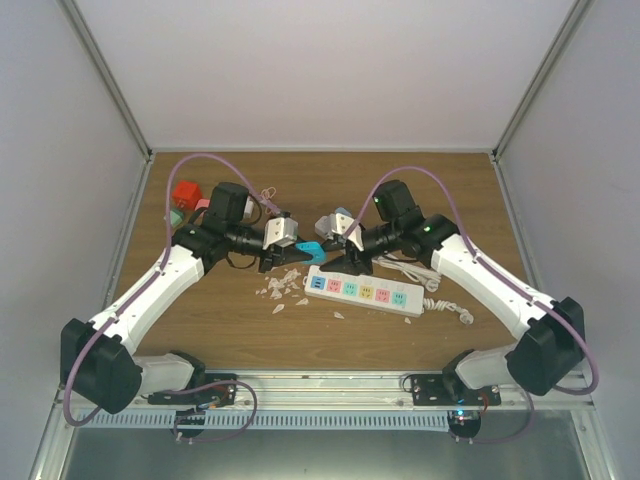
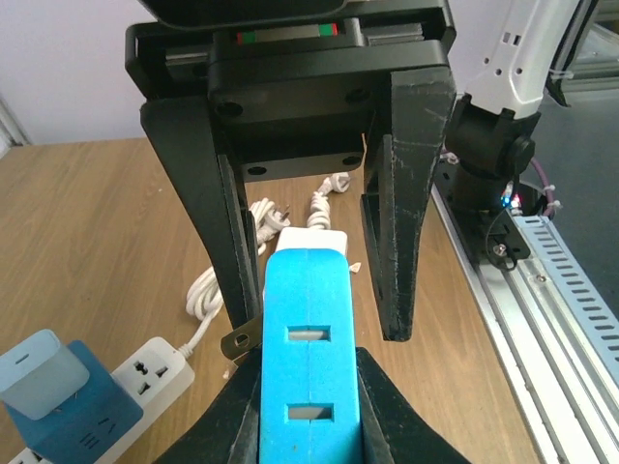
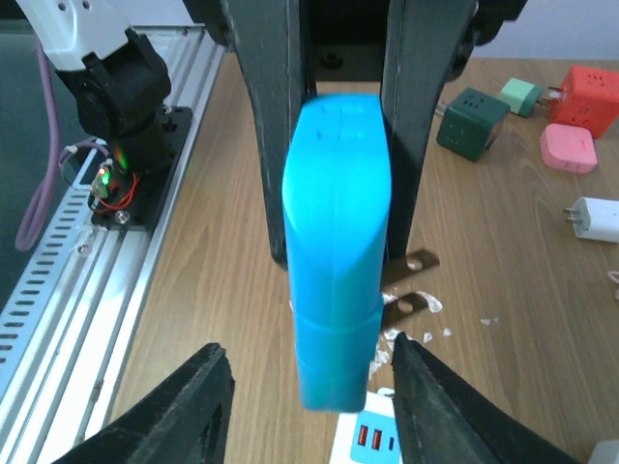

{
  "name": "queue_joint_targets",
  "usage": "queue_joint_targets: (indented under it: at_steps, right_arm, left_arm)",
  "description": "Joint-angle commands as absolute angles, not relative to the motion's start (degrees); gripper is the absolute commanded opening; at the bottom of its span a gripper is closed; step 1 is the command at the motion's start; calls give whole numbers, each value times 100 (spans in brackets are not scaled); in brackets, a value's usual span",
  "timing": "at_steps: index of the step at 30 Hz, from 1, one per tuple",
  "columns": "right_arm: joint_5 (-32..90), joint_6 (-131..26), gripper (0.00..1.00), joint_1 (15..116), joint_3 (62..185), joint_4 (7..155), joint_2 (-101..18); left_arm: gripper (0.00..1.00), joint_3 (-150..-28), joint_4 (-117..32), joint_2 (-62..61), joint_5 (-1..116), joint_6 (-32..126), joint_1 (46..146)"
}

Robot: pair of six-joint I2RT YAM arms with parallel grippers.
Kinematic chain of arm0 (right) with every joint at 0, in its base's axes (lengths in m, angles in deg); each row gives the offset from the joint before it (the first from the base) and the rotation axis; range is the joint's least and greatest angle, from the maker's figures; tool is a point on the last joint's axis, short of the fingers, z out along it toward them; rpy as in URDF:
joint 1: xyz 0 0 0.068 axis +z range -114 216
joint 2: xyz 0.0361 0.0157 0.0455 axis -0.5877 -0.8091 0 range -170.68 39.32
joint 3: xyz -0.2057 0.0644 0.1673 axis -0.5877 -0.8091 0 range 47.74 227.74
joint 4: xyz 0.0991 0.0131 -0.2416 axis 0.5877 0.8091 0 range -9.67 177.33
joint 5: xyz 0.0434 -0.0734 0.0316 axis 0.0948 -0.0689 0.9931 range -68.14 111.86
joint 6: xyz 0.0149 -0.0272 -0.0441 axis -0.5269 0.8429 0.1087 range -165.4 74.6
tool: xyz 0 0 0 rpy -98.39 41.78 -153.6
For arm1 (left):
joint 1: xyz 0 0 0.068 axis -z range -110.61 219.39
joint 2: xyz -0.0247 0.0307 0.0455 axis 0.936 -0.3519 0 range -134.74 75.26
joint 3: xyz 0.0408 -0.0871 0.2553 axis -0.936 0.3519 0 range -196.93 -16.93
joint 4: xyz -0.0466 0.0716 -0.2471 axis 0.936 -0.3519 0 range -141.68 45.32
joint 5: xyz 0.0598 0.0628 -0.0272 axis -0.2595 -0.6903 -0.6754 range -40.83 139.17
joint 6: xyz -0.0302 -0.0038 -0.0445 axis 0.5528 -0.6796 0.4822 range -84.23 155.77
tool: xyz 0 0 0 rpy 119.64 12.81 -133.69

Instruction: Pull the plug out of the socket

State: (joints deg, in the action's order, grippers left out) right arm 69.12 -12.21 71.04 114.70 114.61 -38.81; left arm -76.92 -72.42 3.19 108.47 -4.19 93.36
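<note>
The left gripper will swing to the clear wood by the white adapter, lower the blue piece and let it go, since that spot is below the blue piece and to its left in the top view.
A blue plug-and-socket piece [image 1: 310, 248] hangs in the air between both grippers, above the left end of the white power strip [image 1: 365, 290]. My left gripper [image 1: 296, 245] is shut on it; in the left wrist view the blue piece [image 2: 305, 329] shows two slots and a brass prong at its side. My right gripper [image 1: 326, 240] is open, its fingertips [image 3: 198, 406] flanking the near end of the blue piece [image 3: 337, 242] without touching. A seam runs around that end. Two brass prongs [image 3: 411, 280] stick out beside it.
Red [image 3: 592, 97], dark green [image 3: 471, 121], pink [image 3: 568, 148] and white [image 3: 598, 217] adapters lie at the table's far left. White chips [image 1: 283, 290] lie by the strip. The strip's coiled white cable [image 1: 440, 300] lies at its right end.
</note>
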Motion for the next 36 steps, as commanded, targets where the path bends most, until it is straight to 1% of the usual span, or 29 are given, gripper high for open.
queue_joint_targets:
  at_steps: [1,5,7,8,9,11,13,14,17,19,21,23,25,26,27,28,29,31,33,36]
  right_arm:
    - [7358,-1393,43,7202,11757,11309,-4036]
    - [7433,-1401,38,7230,11817,11337,-4116]
    - [7444,-1418,31,7238,11846,11326,-4143]
    - [7429,-1422,25,7238,11856,11325,-4151]
    - [7400,-1428,18,7238,11858,11335,-4159]
    - [7364,-1434,8,7233,11852,11356,-4146]
    - [7319,-1478,1,7230,11813,11349,-4123]
    - [7318,-1487,1,7221,11780,11340,-4112]
    - [7312,-1522,1,7182,11716,11337,-4050]
    - [7301,-1532,1,7161,11686,11332,-4014]
    - [7239,-1527,1,7159,11666,11341,-3987]
    - [7192,-1506,1,7149,11657,11370,-3979]
    - [7234,-1440,1,7155,11656,11431,-4001]
    - [7302,-1399,2,7159,11661,11455,-3998]
    - [7414,-1336,9,7159,11671,11495,-4005]
    - [7520,-1273,19,7170,11692,11542,-4013]
    - [7618,-1210,26,7187,11726,11588,-4024]
    - [7784,-1094,35,7228,11823,11691,-4058]
    - [7924,-1028,39,7260,11942,11746,-4118]
    - [8060,-977,39,7323,12106,11823,-4227]
  left_arm:
    - [8,-7620,-6849,425,10683,-252,9372]
    - [8,-7611,-6777,389,10464,-176,9392]
    - [9,-7620,-6807,344,10468,-191,9401]
    - [10,-7624,-6833,324,10482,-204,9400]
    - [12,-7644,-6893,310,10487,-216,9400]
    - [18,-7685,-6996,295,10449,-255,9393]
    - [25,-7721,-7100,285,10387,-300,9365]
    - [29,-7730,-7165,284,10353,-326,9340]
    - [35,-7731,-7361,312,10257,-468,9245]
    - [37,-7699,-7443,350,10268,-533,9167]
    - [36,-7671,-7474,379,10296,-539,9095]
    - [30,-7676,-7504,397,10394,-544,9015]
    - [19,-7682,-7503,391,10507,-556,8968]
    - [13,-7681,-7497,378,10578,-568,8961]
    - [8,-7678,-7498,364,10659,-589,8954]
    - [4,-7685,-7488,345,10740,-592,8958]
    - [1,-7688,-7449,303,10773,-559,8972]
    - [0,-7712,-7341,228,10758,-446,8981]
    - [0,-7776,-7365,122,10729,-409,8999]
    - [0,-7845,-7329,35,10702,-267,9015]
